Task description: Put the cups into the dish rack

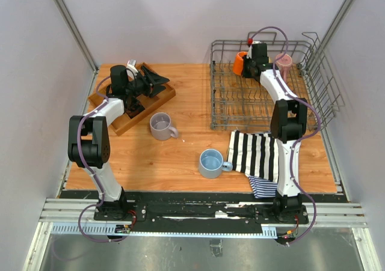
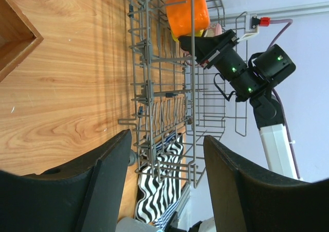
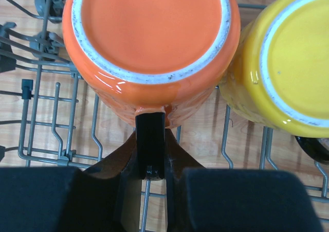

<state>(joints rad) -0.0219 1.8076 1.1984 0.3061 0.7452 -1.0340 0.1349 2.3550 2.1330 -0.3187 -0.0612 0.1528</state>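
Observation:
Next, my right gripper lowers the orange cup (image 1: 240, 62), upside down over the rack, onto the wires beside the yellow cup and releases its handle.
The dish rack (image 1: 224, 106) stands at the back right and also shows in the left wrist view (image 2: 154, 77). My right gripper (image 3: 151, 148) is shut on the dark handle of the orange cup (image 3: 154, 41), which is upside down over the rack's wires. In the top view the gripper (image 1: 254, 59) holds the orange cup (image 1: 240, 62) at the rack's back. The yellow cup (image 3: 288, 62) sits upside down beside it. The pink cup (image 1: 283, 62) is in the rack's back right. The grey cup (image 1: 161, 125) and light blue cup (image 1: 211, 163) stand upright on the table. My left gripper (image 1: 156, 82) is open and empty.
A compartmented wooden tray (image 1: 157, 100) lies at the back left under my left gripper. A black-and-white striped towel (image 1: 254, 152) lies in front of the rack, over the table's near edge. Grey walls close in both sides.

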